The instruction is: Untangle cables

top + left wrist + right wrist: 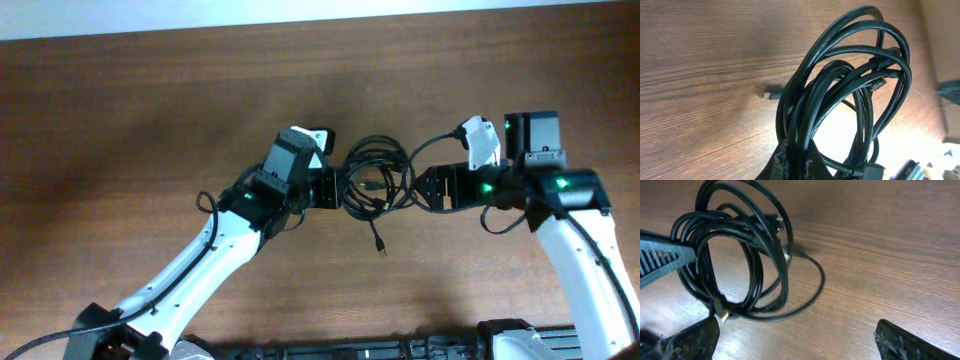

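Observation:
Next, the left gripper brings the hanging bundle down to the left in the overhead view and releases it there, since bare tabletop lies below on that side.
A coiled bundle of thin black cables (372,178) hangs between my two arms above the wooden table. One loose end with a small plug (381,243) dangles toward the table. My left gripper (330,188) is shut on the left side of the bundle; in the left wrist view the loops (840,95) rise from between its fingers (799,161). My right gripper (420,188) is open just right of the bundle. In the right wrist view the coil (735,255) lies up and left of its wide-apart fingers (795,335), with a gold-tipped plug (720,311) near the left finger.
The wooden table (130,120) spreads around both arms. The right arm's thicker black wire (435,145) arcs near the bundle's right side. The table's far edge (300,22) runs along the top.

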Robot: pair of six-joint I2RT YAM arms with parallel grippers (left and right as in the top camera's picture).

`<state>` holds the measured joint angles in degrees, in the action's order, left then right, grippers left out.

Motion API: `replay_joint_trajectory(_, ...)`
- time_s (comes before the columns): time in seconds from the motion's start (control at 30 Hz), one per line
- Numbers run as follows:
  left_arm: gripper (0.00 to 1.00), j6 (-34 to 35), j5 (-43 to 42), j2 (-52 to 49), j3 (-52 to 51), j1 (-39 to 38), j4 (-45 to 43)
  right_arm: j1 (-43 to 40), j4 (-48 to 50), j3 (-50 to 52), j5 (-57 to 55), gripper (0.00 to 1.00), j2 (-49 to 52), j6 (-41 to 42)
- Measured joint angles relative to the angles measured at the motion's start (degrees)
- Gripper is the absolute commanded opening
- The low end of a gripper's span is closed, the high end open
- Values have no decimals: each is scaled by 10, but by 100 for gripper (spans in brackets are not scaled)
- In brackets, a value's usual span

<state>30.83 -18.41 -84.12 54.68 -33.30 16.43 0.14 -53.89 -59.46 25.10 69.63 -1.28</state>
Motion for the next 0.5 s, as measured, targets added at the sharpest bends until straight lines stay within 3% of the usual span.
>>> replay_joint_trajectory(0.03, 0, 0, -18, 0, 0, 0, -11, 0, 0, 0, 5, 91, 16, 0)
replay_joint_trajectory(0.1, 0, 0, -40, 0, 0, 0, -21, 0, 6, -1, 39, 61, 75, 0)
replay_joint_trajectory(0.13, 0, 0, -42, 0, 0, 0, -21, 0, 11, -1, 57, 56, 96, 2)
replay_joint_trajectory(0.2, 0, 0, -57, 0, 0, 0, -28, 0, 28, -2, 74, 25, 150, 4)
replay_joint_trajectory(0.27, 0, 0, -69, 0, 0, 0, -39, 0, 56, -3, 80, 6, 188, 4)
replay_joint_trajectory(0.37, 0, -3, -73, 0, 0, 0, -34, 0, 62, -3, 85, 4, 210, 14)
replay_joint_trajectory(0.5, 0, -21, -63, 0, 3, 42, 38, 6, 40, -3, 54, 4, 210, 71)
